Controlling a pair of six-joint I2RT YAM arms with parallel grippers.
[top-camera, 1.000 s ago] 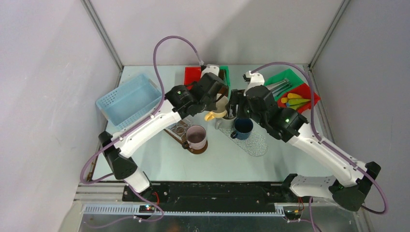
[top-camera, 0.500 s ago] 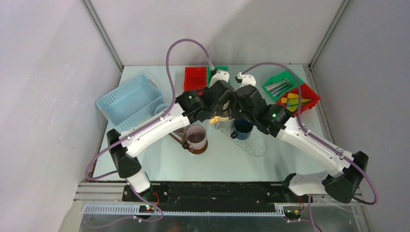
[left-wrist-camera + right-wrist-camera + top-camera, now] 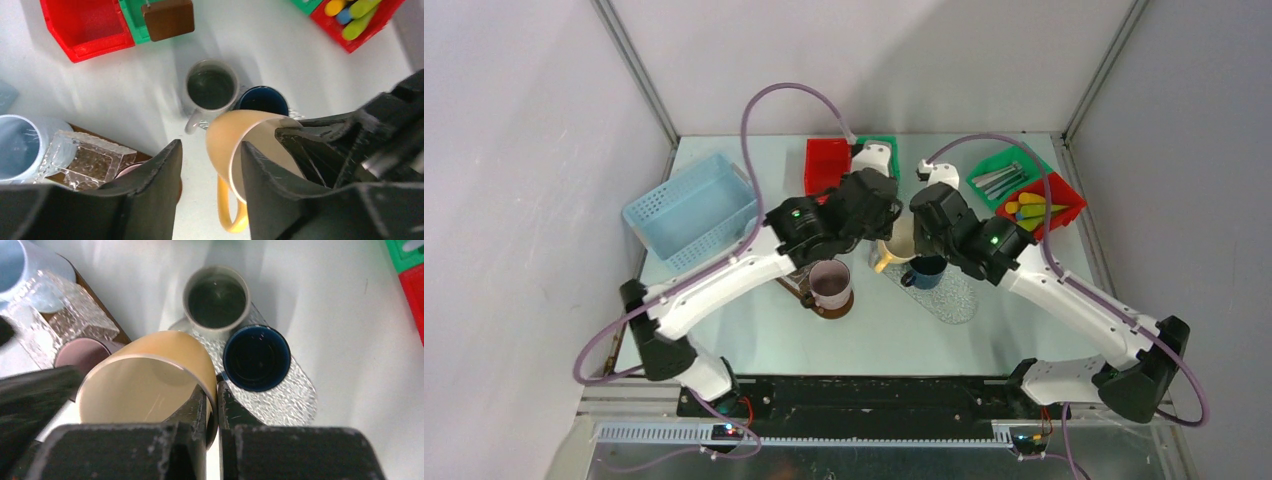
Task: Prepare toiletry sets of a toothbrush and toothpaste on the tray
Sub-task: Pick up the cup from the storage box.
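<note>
The robot will carry the yellow mug to the tray's empty end (image 3: pixel 951 300) (image 3: pixel 291 404), below its right gripper and to the gripper's right in the top view, then lower the mug and release it.
Slim pale toothbrushes (image 3: pixel 996 180) lie in a green bin at the back right. Beside them, yellow, green and blue toothpaste tubes (image 3: pixel 1032 210) (image 3: pixel 350 15) fill a red bin. A clear textured tray (image 3: pixel 949 292) (image 3: pixel 285 405) lies mid-table under two mugs. My right gripper (image 3: pixel 212 387) (image 3: pixel 916 225) is shut on the rim of a yellow mug (image 3: pixel 145 380) (image 3: pixel 896 245), held tilted above the tray's left end. Next to the mug, my left gripper (image 3: pixel 210 145) (image 3: pixel 879 215) stands open, its right finger in front of the mug's mouth and its left finger clear of the mug.
A grey mug (image 3: pixel 216 301) and a dark blue mug (image 3: pixel 256 357) stand on the tray. A pink mug (image 3: pixel 831 283) sits on a coaster to the left. A glass dish (image 3: pixel 85 160), a light blue cup (image 3: pixel 17 147) and a blue basket (image 3: pixel 692 208) are further left, and a red bin (image 3: pixel 822 160) is at the back, behind the pink mug.
My right gripper has shut on the yellow mug's rim. My left gripper has opened and let the mug go, and its arm has drawn back to the left.
</note>
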